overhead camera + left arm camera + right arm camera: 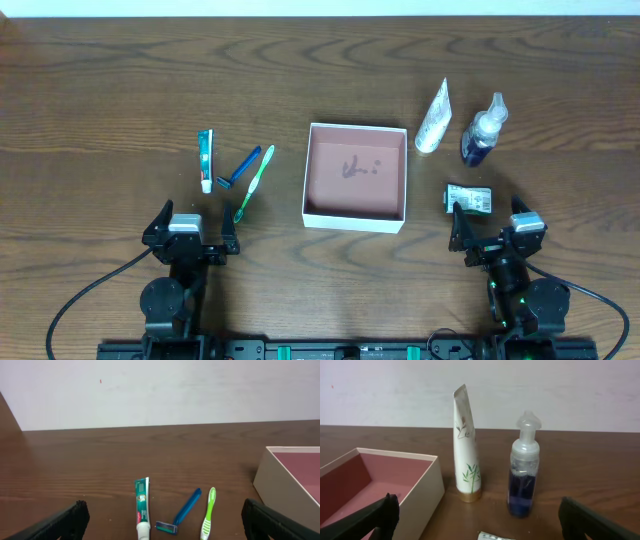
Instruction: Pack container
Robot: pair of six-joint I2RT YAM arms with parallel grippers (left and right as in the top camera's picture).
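Observation:
My right gripper will next move up and outward and tilt downward, and then it will close on the white tube by its thin flat end on top (444, 88) (461, 396).
The container (314, 175), a shallow square white-walled box with a pinkish-brown floor and dark scribbles, sits at the table's middle; it also shows in the left wrist view (280, 472) and the right wrist view (427, 485). Left of it lie a toothpaste tube (206, 159) (142, 508), a blue razor (239, 166) (182, 512) and a green toothbrush (255, 182) (209, 512). Right of it stand a white tube (434, 117) (465, 455) and a blue pump bottle (483, 130) (523, 472), with a small packet (468, 198) (495, 536) lying nearer. My left gripper (191, 232) (162, 522) and right gripper (497, 233) (480, 520) are open and empty near the front edge.
Dark wood table (100, 110) with a pale wall behind it (160, 390). Black cables run from both grippers outward to the front edge.

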